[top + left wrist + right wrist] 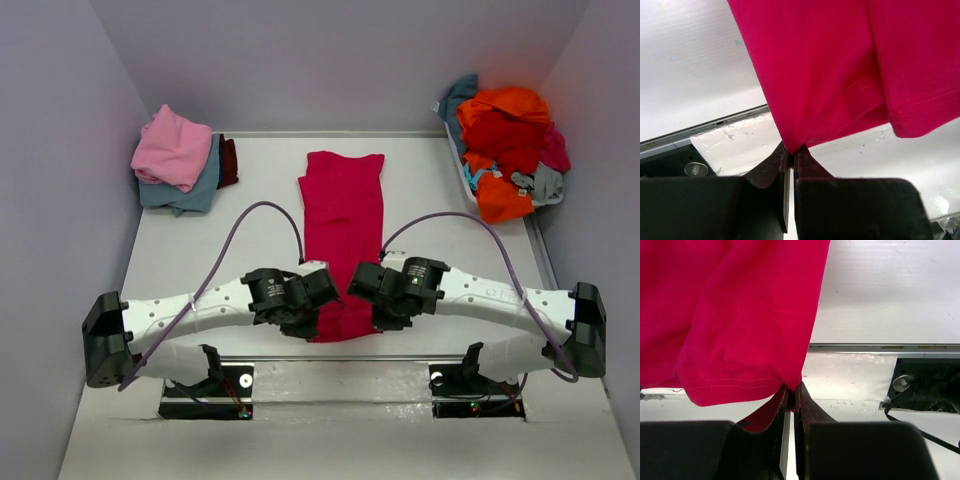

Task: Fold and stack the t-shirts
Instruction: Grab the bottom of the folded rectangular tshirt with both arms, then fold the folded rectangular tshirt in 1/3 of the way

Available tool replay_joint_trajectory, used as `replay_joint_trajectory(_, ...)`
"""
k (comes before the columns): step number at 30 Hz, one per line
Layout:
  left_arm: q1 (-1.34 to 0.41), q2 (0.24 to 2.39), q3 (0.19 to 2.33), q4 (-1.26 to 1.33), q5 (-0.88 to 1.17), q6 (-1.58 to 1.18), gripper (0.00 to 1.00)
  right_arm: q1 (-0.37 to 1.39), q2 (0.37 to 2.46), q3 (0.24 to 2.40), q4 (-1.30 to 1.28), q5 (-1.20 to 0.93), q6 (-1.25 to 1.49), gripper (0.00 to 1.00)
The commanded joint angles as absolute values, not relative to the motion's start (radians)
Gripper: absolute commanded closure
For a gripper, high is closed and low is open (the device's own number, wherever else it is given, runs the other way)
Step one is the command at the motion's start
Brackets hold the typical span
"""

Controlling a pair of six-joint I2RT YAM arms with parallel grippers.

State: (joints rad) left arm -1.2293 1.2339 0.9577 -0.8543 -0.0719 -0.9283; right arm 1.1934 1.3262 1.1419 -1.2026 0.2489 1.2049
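Note:
My right gripper moves the t-shirt's pinched near corner outward over the t-shirt onto its far half point(367, 207) next and releases it, since the t-shirt's length is still unfolded.
A magenta-red t-shirt point(342, 225) lies as a long narrow strip down the middle of the table, sides folded in. Its near end is lifted at both corners. My left gripper point(315, 318) is shut on the near left corner; in the left wrist view the cloth point(840, 65) hangs from the pinch of the left gripper point(791, 150). My right gripper point(378, 316) is shut on the near right corner, and the hem point(735, 330) drapes from the tips of the right gripper point(794, 387). Folded pink, dusty blue and maroon tees point(180, 158) are stacked at the far left.
A white bin point(468, 172) at the far right holds a heap of loose orange, red, teal and grey tees point(508, 140). Walls close in the table on the left, back and right. The arm bases point(340, 385) sit at the near edge.

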Motion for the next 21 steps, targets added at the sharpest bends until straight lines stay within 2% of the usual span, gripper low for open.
replay_joint_trajectory(1, -1.235, 1.279, 1.081, -0.948, -0.179, -0.927, 0.94, 1.203, 1.307, 1.193, -1.255, 0.353, 1.25, 0.93)
replay_joint_trajectory(9, -1.134, 1.382, 1.192, -0.956, -0.236, -0.835, 0.94, 1.174, 1.339, 1.275, -1.282, 0.471, 1.253, 0.92)
replay_joint_trajectory(16, -0.976, 1.446, 1.241, -0.902, -0.242, -0.703, 0.94, 1.051, 1.371, 1.307, -1.198, 0.462, 1.097, 0.92)
replay_joint_trajectory(21, -0.933, 1.515, 1.288, -0.867, -0.242, -0.638, 0.94, 0.993, 1.427, 1.345, -1.14, 0.448, 1.011, 0.92)
